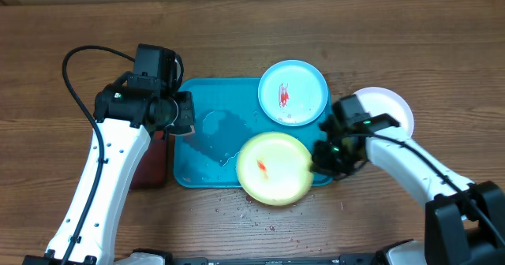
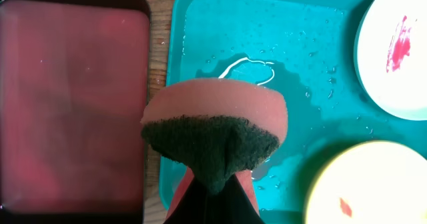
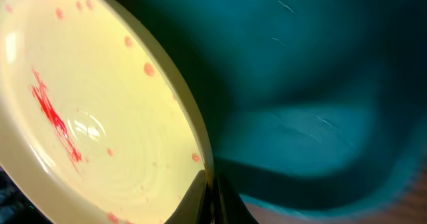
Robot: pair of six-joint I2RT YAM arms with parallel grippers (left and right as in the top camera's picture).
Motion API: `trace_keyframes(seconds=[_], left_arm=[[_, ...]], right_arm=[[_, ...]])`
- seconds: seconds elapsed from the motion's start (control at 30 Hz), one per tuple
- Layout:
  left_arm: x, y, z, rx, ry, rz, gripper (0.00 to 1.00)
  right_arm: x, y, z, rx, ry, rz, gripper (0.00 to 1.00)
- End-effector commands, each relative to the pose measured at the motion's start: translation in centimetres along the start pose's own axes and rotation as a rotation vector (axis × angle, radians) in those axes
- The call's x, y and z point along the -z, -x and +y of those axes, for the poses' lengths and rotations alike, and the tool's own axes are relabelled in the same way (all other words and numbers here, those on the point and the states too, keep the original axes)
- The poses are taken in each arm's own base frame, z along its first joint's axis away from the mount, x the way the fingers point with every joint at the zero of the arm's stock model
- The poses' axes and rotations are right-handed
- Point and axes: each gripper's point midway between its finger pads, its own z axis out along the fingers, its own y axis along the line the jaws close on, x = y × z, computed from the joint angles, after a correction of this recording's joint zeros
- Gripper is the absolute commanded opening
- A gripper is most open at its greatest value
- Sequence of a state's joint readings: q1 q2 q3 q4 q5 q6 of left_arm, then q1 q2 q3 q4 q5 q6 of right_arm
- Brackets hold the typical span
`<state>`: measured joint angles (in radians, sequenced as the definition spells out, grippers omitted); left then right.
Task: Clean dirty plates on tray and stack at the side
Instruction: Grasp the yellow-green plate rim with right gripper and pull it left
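Observation:
The tray's plate-free middle (image 1: 226,141) lies up and left in the overhead view, so my right gripper moves that way next, lowers the plate and releases it.
The teal tray (image 1: 207,151) lies mid-table with a puddle in it. A green-rimmed plate (image 1: 274,169) with a red smear sits over the tray's front right corner. My right gripper (image 1: 322,156) is shut on its right rim; the plate fills the left part of the right wrist view (image 3: 87,117). A blue-rimmed plate (image 1: 293,92) with a red smear rests on the tray's back right corner. A white plate (image 1: 392,109) lies on the table at the right. My left gripper (image 1: 180,115) is shut on a pink sponge (image 2: 217,107) with a dark scouring face, above the tray's left edge (image 2: 175,71).
A black tray with red inside (image 2: 70,104) sits left of the teal tray, partly under my left arm. Small crumbs and red specks lie on the wood in front of the teal tray (image 1: 245,210). A black cable loops at the far left.

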<state>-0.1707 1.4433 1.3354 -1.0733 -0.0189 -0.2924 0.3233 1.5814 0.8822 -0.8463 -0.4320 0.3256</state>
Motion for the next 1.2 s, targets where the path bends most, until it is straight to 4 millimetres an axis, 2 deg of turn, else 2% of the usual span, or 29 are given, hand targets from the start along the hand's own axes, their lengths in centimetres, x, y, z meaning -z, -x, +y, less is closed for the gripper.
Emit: trace_keyframes(seconds=[0.0, 0.13, 0.27, 0.33, 0.6, 0.7, 0.83, 0.87, 0.97, 1.0, 1.17], left_arm=[[0.4, 0.2, -0.3, -0.002, -0.016, -0.012, 0.04], [0.4, 0.2, -0.4, 0.001, -0.023, -0.009, 0.04], [0.4, 0.2, -0.4, 0.001, -0.023, -0.009, 0.04], [0.4, 0.1, -0.4, 0.001, -0.023, -0.009, 0.04], [0.4, 0.2, -0.4, 0.001, -0.024, -0.009, 0.04], [0.4, 0.2, -0.4, 0.001, -0.023, -0.009, 0.04], [0.4, 0.2, -0.4, 0.001, -0.023, -0.01, 0.04], [0.4, 0.2, -0.4, 0.001, -0.023, -0.01, 0.04], [0.4, 0.2, -0.4, 0.001, -0.023, -0.009, 0.04], [0.4, 0.1, -0.4, 0.0, -0.023, -0.009, 0.04], [0.4, 0.2, -0.4, 0.001, -0.024, -0.011, 0.04]], right_arm=[[0.2, 2.2, 4.9, -0.12, 0.074, -0.112, 0.04], [-0.5, 4.5, 5.8, -0.255, -0.035, -0.331, 0.04], [-1.6, 5.2, 7.9, -0.215, -0.05, -0.446, 0.04], [-2.5, 5.5, 9.0, -0.209, -0.019, -0.447, 0.04], [-5.8, 5.3, 9.4, -0.207, -0.029, -0.324, 0.04], [-6.1, 5.6, 10.6, -0.146, -0.01, -0.296, 0.04], [-5.6, 6.0, 11.6, -0.122, 0.003, -0.304, 0.04], [-5.4, 6.1, 11.7, -0.122, 0.002, -0.304, 0.09], [-5.2, 6.1, 11.8, -0.081, -0.01, -0.3, 0.31], [-5.2, 6.1, 11.8, -0.062, -0.015, -0.298, 0.36], [-4.8, 7.0, 11.2, 0.034, -0.047, -0.328, 0.39]])
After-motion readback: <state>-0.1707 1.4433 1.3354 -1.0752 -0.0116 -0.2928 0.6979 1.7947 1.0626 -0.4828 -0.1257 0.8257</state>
